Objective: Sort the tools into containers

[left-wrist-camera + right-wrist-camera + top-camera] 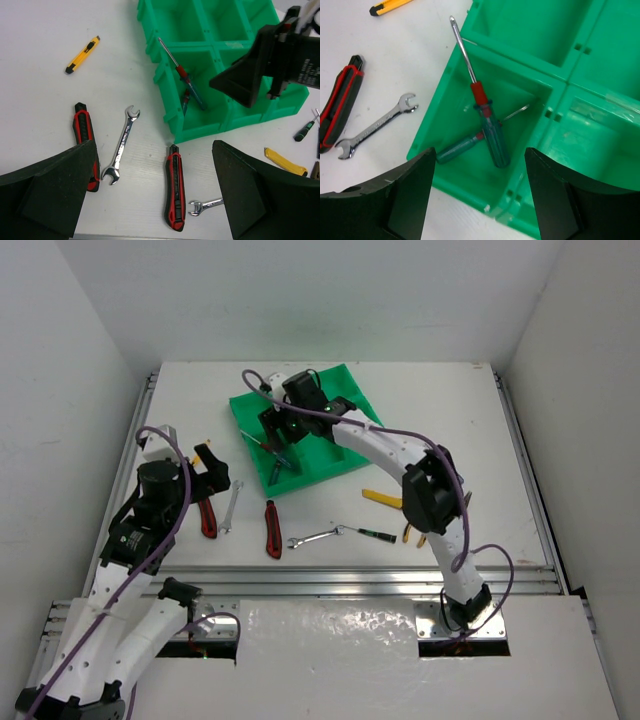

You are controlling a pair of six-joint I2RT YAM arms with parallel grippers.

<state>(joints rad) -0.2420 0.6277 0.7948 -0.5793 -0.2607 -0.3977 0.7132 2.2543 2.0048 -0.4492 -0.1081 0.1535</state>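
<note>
My right gripper swings off the tray (345, 390) next, down to the tabletop by my arm's elbow, since that lies below it, to its right in the top view.
The green tray (345, 390) lies at the back middle of the table. Its near-left compartment (452, 107) holds two teal-handled screwdrivers (490, 127), also seen in the left wrist view (189, 85). My right gripper (280, 440) hangs open and empty right over that compartment (480, 167). My left gripper (210, 478) is open and empty above the table (155, 165), with a red-handled knife (175, 187) and a silver wrench (121, 145) lying between its fingers. A second red knife (84, 131) lies by the left finger. A yellow knife (82, 55) lies farther back.
Near the front rail lie another wrench (315, 537), a black-handled screwdriver (372, 533), a yellow tool (382, 499) and pliers (412, 530) partly under the right arm. The tray's other compartments (530, 25) look empty. White walls enclose the table.
</note>
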